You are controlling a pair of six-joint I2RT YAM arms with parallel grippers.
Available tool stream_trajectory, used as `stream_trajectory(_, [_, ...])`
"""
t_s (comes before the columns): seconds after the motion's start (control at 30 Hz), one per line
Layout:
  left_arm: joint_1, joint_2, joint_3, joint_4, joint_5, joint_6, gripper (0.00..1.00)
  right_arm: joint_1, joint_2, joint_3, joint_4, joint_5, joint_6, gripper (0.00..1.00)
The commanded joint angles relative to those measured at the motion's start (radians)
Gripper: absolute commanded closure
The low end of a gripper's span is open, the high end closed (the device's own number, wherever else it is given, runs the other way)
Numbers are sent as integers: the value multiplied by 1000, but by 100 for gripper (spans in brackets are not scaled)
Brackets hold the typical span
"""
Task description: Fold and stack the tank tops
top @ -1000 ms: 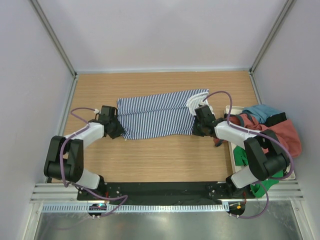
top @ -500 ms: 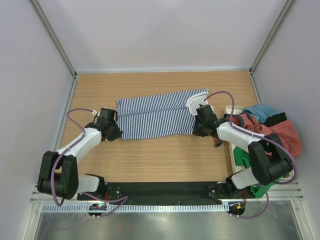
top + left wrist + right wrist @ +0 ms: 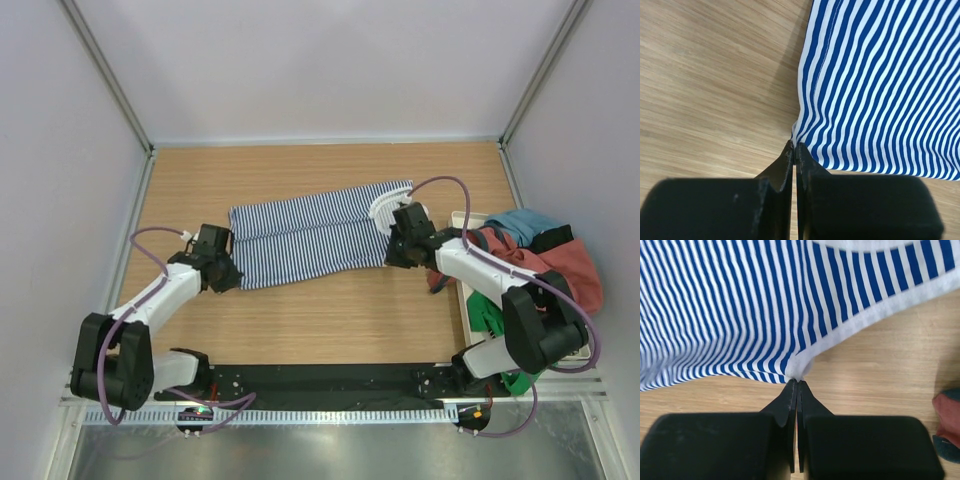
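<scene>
The right gripper carries the white trim outward to the far part's edge (image 3: 381, 188) next, since the tank top's near side still lies unfolded beside the folded-over far part.
The navy-and-white striped tank top (image 3: 310, 232) lies folded lengthwise across the middle of the table, white-trimmed straps at its right end. My left gripper (image 3: 228, 280) is shut on its near-left corner (image 3: 796, 137). My right gripper (image 3: 393, 255) is shut on the white trim at its near-right corner (image 3: 797, 371). The cloth is stretched between them, the held corners lifted slightly. The rust-red tank top (image 3: 565, 268) lies crumpled in the pile at the right.
A white tray (image 3: 466, 300) at the right edge holds a heap of clothes: rust-red, teal (image 3: 520, 224), black and green (image 3: 520, 375) pieces. Bare wooden table (image 3: 330, 320) lies in front of and behind the striped top. Enclosure walls stand on three sides.
My left gripper has shifted slightly left and toward the near side with the striped top; its left end has swung nearer, so it now lies more slanted. The left arm has folded back toward its base.
</scene>
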Motion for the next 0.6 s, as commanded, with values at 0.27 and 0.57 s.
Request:
stream_trajectory(0.27, [2,120,212,-55,-102,33,100,-31,191,307,-42,48,-67,99])
stream_trajectory(0.57, [33,261,355,-55,-135,35,100,-56,325,465,-63,70,-64,99])
